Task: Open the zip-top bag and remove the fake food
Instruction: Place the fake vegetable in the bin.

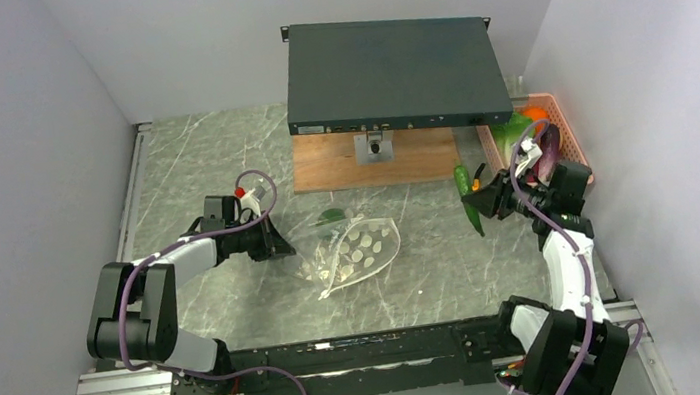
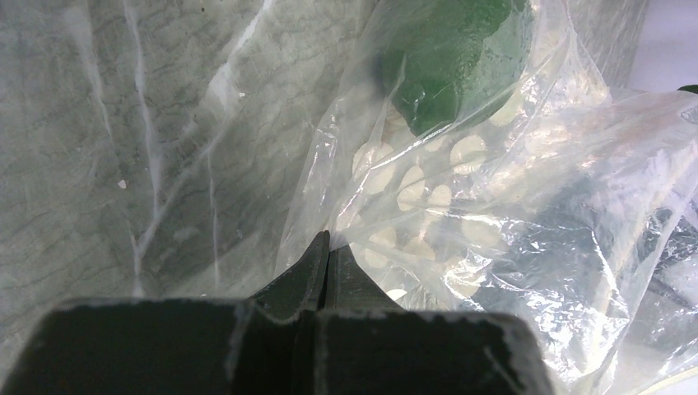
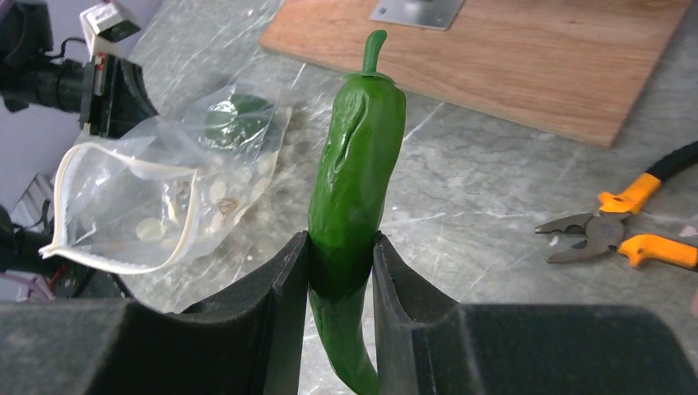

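Observation:
The robot's right gripper will move outward and to the right in the top view, over the pink basket, and let go of the pepper, as fake food lies there.
The clear zip-top bag (image 1: 358,252) with white oval dots lies on the table, its mouth open toward the right arm. My left gripper (image 1: 281,244) is shut on the bag's left edge; in the left wrist view its jaws (image 2: 329,239) pinch the plastic (image 2: 461,206). A round green piece (image 2: 453,58) is still inside the bag, also seen in the right wrist view (image 3: 234,119). My right gripper (image 3: 342,243) is shut on a long green pepper (image 3: 358,164), held above the table right of the bag (image 3: 165,206); it shows in the top view (image 1: 473,205) too.
A pink basket (image 1: 570,135) at the far right holds orange, green and purple fake food. Orange-handled pliers (image 3: 625,226) lie on the table near the right gripper. A wooden board (image 1: 371,155) and a dark flat box (image 1: 392,76) stand behind the bag.

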